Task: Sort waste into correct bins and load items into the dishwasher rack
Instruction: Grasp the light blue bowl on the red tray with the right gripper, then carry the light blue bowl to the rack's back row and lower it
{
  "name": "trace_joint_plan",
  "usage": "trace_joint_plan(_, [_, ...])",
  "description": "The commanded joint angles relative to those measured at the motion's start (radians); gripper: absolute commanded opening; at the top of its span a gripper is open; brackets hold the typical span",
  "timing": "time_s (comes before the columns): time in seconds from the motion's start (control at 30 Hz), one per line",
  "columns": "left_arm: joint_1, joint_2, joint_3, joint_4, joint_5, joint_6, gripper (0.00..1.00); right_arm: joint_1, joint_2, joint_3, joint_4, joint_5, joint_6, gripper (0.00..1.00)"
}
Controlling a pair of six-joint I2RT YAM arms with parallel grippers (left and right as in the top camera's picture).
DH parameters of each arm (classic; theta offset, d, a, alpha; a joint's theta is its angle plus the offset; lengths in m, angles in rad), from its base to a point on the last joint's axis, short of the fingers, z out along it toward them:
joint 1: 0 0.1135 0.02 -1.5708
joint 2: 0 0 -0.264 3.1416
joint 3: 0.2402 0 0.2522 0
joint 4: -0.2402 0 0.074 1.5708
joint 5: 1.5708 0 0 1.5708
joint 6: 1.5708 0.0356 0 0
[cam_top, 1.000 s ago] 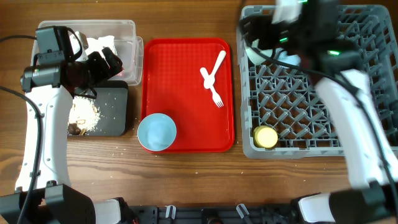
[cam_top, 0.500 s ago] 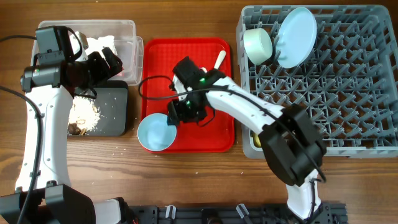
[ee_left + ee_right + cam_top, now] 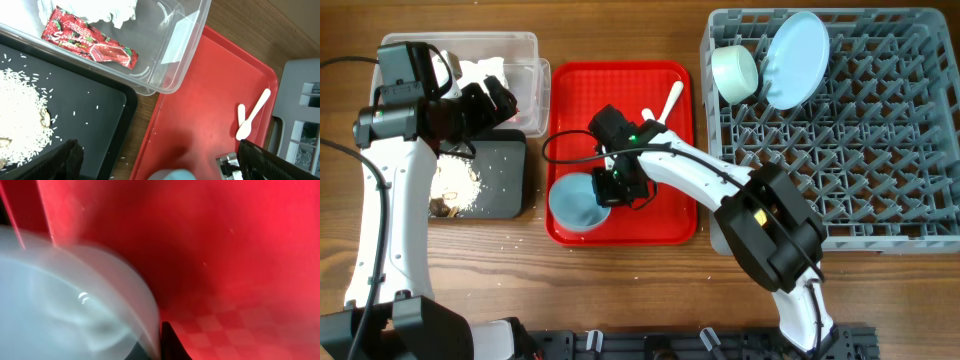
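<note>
My right gripper lifts next, crosses outward over the dishwasher rack's empty pegs, lowers and releases. These pegs are beside the mint bowl, to the right of my right gripper in the overhead view.
On the red tray [image 3: 665, 215], a pale blue bowl [image 3: 574, 201] sits at the front left corner. My right gripper [image 3: 608, 187] is shut on its right rim; in the right wrist view the rim [image 3: 145, 315] is pinched at the gripper [image 3: 157, 347]. The left gripper [image 3: 492, 102] hangs open over the clear tub [image 3: 525, 45] and the black tray [image 3: 505, 175]. In that tub lie the napkin [image 3: 107, 10] and the red-and-white wrapper [image 3: 90, 45]. Food crumbs [image 3: 455, 185] lie on the black tray. A mint bowl [image 3: 735, 72] and the plate [image 3: 796, 58] stand in the rack [image 3: 880, 150].
A white spoon [image 3: 671, 97] lies on the red tray's far side, also seen in the left wrist view as the spoon [image 3: 252, 115]. My right arm [image 3: 720, 190] crosses the tray and the rack's front left corner. A few crumbs dot the wooden table [image 3: 500, 245].
The right arm swung from the rack to the red tray and shut on the bowl's rim; the bowl shifted slightly. The left arm has not moved.
</note>
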Motion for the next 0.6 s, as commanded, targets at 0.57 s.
trace_joint_plan(0.57, [0.005,-0.005,0.012,0.002,-0.01,0.009,1.0,-0.293,-0.84,0.027,-0.261,1.332,0.001,0.04])
